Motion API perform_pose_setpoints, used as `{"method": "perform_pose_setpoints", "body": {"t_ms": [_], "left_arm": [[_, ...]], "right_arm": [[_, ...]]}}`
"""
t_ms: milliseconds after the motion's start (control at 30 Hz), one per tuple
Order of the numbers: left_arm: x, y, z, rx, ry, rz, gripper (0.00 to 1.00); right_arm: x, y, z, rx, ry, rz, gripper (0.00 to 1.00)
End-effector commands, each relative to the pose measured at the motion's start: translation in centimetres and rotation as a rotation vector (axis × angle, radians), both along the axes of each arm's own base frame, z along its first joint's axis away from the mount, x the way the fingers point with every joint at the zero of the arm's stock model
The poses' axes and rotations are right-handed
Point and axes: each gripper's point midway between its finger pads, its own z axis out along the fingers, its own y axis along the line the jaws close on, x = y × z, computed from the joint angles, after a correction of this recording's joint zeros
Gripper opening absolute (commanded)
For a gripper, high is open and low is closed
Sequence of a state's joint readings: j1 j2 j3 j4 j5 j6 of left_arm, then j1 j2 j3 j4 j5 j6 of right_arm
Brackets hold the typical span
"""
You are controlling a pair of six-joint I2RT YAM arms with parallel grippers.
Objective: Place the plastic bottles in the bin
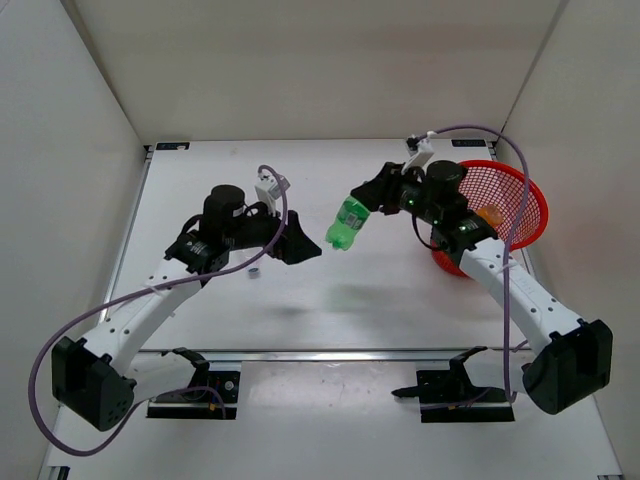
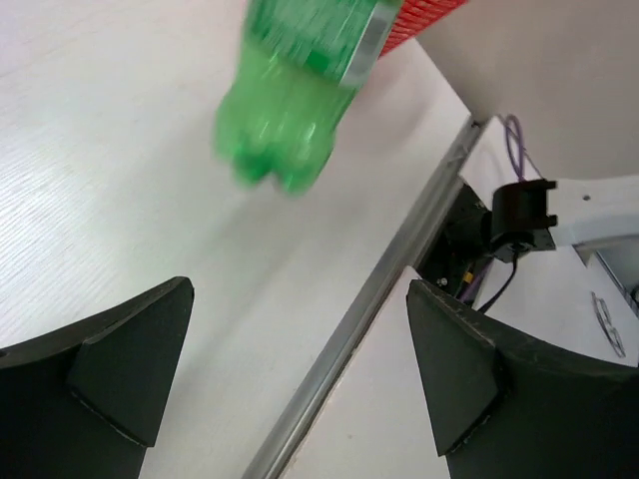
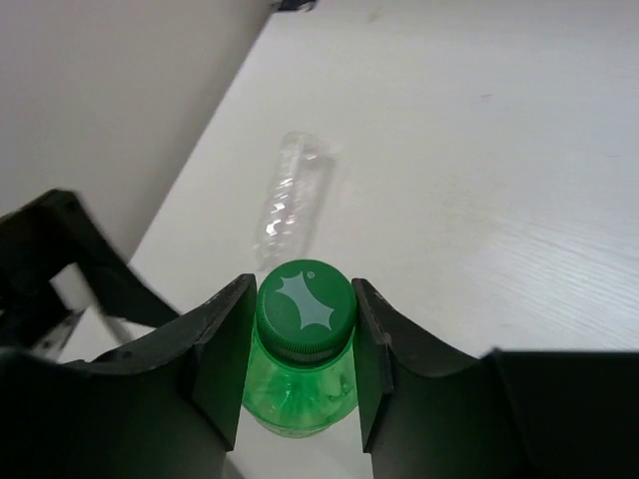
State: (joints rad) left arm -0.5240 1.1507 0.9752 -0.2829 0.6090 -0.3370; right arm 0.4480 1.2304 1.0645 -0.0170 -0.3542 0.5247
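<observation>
My right gripper needs to go to the right in the top view first and then open, so that it gets the green bottle over the bin's opening.
My right gripper is shut on the cap end of a green bottle and holds it tilted above the table, left of the red mesh bin. In the right wrist view the fingers clamp the green cap. An orange bottle lies inside the bin. A clear bottle lies on the table beyond the green one. My left gripper is open and empty, just left of the green bottle. The left wrist view shows the green bottle ahead, with the bin's edge behind it.
A small pale object lies on the table under the left arm. White walls close in the table on the left, back and right. A metal rail runs along the near edge, with the arm mounts below it.
</observation>
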Motion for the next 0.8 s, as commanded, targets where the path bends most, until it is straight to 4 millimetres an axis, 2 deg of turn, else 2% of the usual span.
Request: {"method": "perform_pose_setpoints", "body": {"t_ms": [0, 67, 100, 133, 167, 200, 233, 300, 333, 367, 400, 433, 500, 533, 567, 600, 633, 667, 700, 767], "left_arm": [[0.3, 2.7, 0.9, 0.031, -0.002, 0.122, 0.99], [1.4, 5.1, 0.4, 0.104, 0.008, 0.269, 0.98], [1.9, 7.0, -0.6, 0.179, 0.031, 0.364, 0.99], [2.8, 9.2, -1.8, 0.260, 0.064, 0.481, 0.99], [3.5, 10.8, -2.1, 0.295, 0.080, 0.552, 0.99], [3.9, 13.0, -4.0, 0.380, 0.141, 0.650, 0.98], [4.8, 15.1, -4.8, 0.420, 0.191, 0.749, 0.99], [5.5, 17.8, -6.2, 0.447, 0.276, 0.854, 0.99], [5.9, 17.9, -7.0, 0.449, 0.309, 0.867, 0.99], [6.4, 17.9, -7.5, 0.453, 0.305, 0.876, 0.99], [6.7, 17.3, -8.1, 0.459, 0.302, 0.879, 0.99], [6.7, 16.7, -8.6, 0.461, 0.307, 0.865, 0.99], [7.6, 16.3, -9.1, 0.454, 0.317, 0.865, 0.99], [7.7, 16.5, -10.0, 0.471, 0.345, 0.870, 0.98], [7.9, 16.7, -10.8, 0.494, 0.365, 0.878, 0.99], [8.2, 17.3, -11.4, 0.517, 0.378, 0.907, 0.99], [8.2, 17.8, -11.9, 0.530, 0.386, 0.922, 0.98], [8.8, 18.1, -12.2, 0.546, 0.376, 0.938, 0.99], [9.1, 18.4, -12.8, 0.559, 0.385, 0.950, 0.99], [10.0, 18.6, -13.4, 0.560, 0.402, 0.953, 0.99]], "right_arm": [[1.5, -4.2, 4.8, -0.070, -0.165, -0.149, 0.00], [2.3, -7.3, 6.6, -0.137, -0.199, -0.246, 0.00], [2.3, -8.5, 7.8, -0.165, -0.233, -0.293, 0.00], [2.7, -10.7, 7.9, -0.205, -0.233, -0.363, 0.00], [2.7, -12.5, 8.2, -0.236, -0.230, -0.412, 0.00], [3.0, -14.8, 8.1, -0.276, -0.222, -0.492, 0.00], [2.9, -16.8, 8.5, -0.296, -0.231, -0.572, 0.00], [2.8, -21.6, 7.9, -0.367, -0.227, -0.734, 0.00], [2.8, -23.5, 7.0, -0.406, -0.203, -0.780, 0.00], [2.8, -24.7, 6.9, -0.423, -0.196, -0.808, 0.00], [2.8, -26.5, 6.3, -0.452, -0.174, -0.844, 0.01], [2.7, -29.0, 5.6, -0.468, -0.145, -0.907, 0.00], [2.9, -31.1, 3.9, -0.476, -0.110, -0.928, 0.01], [2.8, -32.4, 3.1, -0.482, -0.080, -0.955, 0.10], [2.8, -32.6, 2.7, -0.484, -0.071, -0.953, 0.21], [2.9, -33.2, 1.7, -0.503, -0.037, -0.955, 0.53], [3.0, -33.5, 0.8, -0.515, -0.008, -0.954, 0.76], [3.0, -33.6, 0.7, -0.521, 0.000, -0.960, 0.83], [3.2, -33.4, 0.4, -0.526, 0.005, -0.948, 0.98], [3.4, -32.9, 1.4, -0.521, -0.026, -0.934, 0.99]]}}
